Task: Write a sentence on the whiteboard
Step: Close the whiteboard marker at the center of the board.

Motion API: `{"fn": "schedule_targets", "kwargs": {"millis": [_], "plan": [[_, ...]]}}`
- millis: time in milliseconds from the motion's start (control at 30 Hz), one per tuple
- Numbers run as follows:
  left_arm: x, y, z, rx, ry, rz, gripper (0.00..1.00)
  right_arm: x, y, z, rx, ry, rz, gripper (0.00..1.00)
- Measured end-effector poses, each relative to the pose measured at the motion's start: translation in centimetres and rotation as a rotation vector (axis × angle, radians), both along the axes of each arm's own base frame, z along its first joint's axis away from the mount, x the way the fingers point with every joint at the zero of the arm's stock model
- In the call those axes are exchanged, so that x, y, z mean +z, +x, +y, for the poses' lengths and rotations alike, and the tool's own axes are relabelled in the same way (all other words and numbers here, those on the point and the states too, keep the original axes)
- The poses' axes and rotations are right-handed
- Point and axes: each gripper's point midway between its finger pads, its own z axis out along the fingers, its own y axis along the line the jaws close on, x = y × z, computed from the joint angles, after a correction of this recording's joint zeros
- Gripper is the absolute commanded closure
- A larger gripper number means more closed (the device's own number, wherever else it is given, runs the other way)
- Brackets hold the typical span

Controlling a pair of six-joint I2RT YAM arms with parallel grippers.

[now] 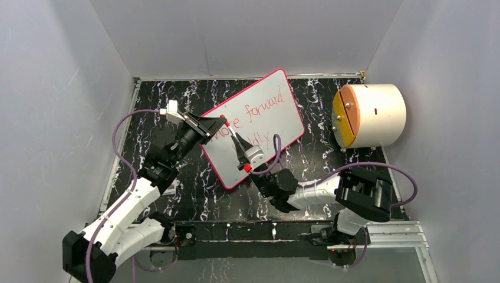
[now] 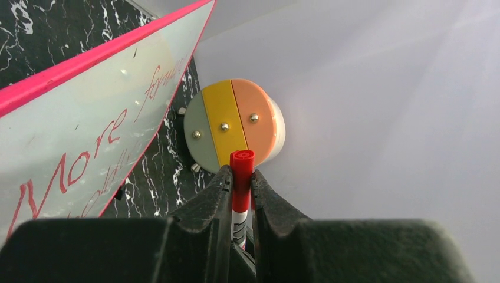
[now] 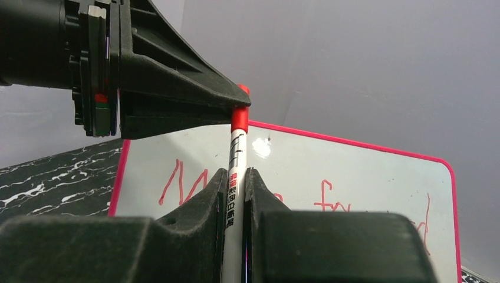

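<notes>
My right gripper moves back, down and to the right in the top view next. Then it releases the marker (image 1: 234,134) on marble beside the whiteboard, because that patch of marble is empty.
The whiteboard (image 1: 277,112) lies askew on the black marbled table, and its pink rim also shows in the left wrist view (image 2: 88,62). The red sentence (image 1: 259,112) runs across it in two slanted lines; "More" (image 2: 73,168) reads plainly, and the lower line is partly hidden by the arms. A white marker (image 1: 234,134) hangs above the board, gripped at both ends. My left gripper (image 2: 242,174) is shut on its red cap (image 2: 242,160). My right gripper (image 3: 234,174) is shut on the white barrel (image 3: 237,150), with the left fingers (image 3: 177,94) just above.
A cream cylinder (image 1: 377,115) with an orange and yellow face lies on its side at the back right; its face (image 2: 227,121) shows beyond the left gripper. Grey walls enclose the table (image 1: 177,194) on three sides. Purple cables (image 1: 124,127) loop beside both arms.
</notes>
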Motion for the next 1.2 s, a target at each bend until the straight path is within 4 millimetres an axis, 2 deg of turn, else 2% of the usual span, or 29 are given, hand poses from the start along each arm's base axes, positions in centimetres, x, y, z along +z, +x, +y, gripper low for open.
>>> {"fn": "schedule_targets", "kwargs": {"millis": [200, 433, 500, 600, 733, 800, 900, 1033, 1133, 1200], "plan": [[-0.3, -0.1, -0.5, 0.042, -0.016, -0.033, 1.00, 0.1, 0.1, -0.4, 0.005, 0.026, 0.019, 1.00], [0.5, -1.3, -1.9, 0.038, -0.038, -0.095, 1.00, 1.0, -0.5, -1.7, 0.084, 0.163, 0.093, 1.00], [1.0, -1.9, -2.4, 0.017, -0.052, -0.120, 1.00, 1.8, -0.6, -2.0, 0.112, 0.214, 0.110, 1.00], [0.6, -3.9, -4.0, -0.078, -0.046, -0.127, 1.00, 2.8, -0.5, -2.5, 0.145, 0.272, 0.122, 1.00], [0.8, -4.9, -4.2, -0.110, -0.044, -0.148, 1.00, 3.1, -0.7, -3.3, 0.178, 0.306, 0.138, 1.00], [0.3, -5.6, -4.2, -0.130, -0.028, -0.139, 0.98, 3.6, -1.0, -3.7, 0.199, 0.325, 0.137, 1.00], [-0.8, -6.0, -4.1, -0.134, 0.018, -0.110, 0.83, 3.9, -1.5, -4.5, 0.211, 0.333, 0.136, 1.00], [-1.9, -5.7, -3.7, -0.112, 0.081, -0.078, 0.61, 3.0, -1.8, -5.3, 0.204, 0.294, 0.152, 1.00], [-1.6, -5.4, -3.4, -0.088, 0.101, -0.071, 0.47, 2.2, -1.8, -5.4, 0.193, 0.250, 0.162, 1.00], [-0.9, -5.1, -3.2, -0.070, 0.108, -0.069, 0.43, 1.7, -1.7, -5.3, 0.181, 0.215, 0.162, 1.00]]}}
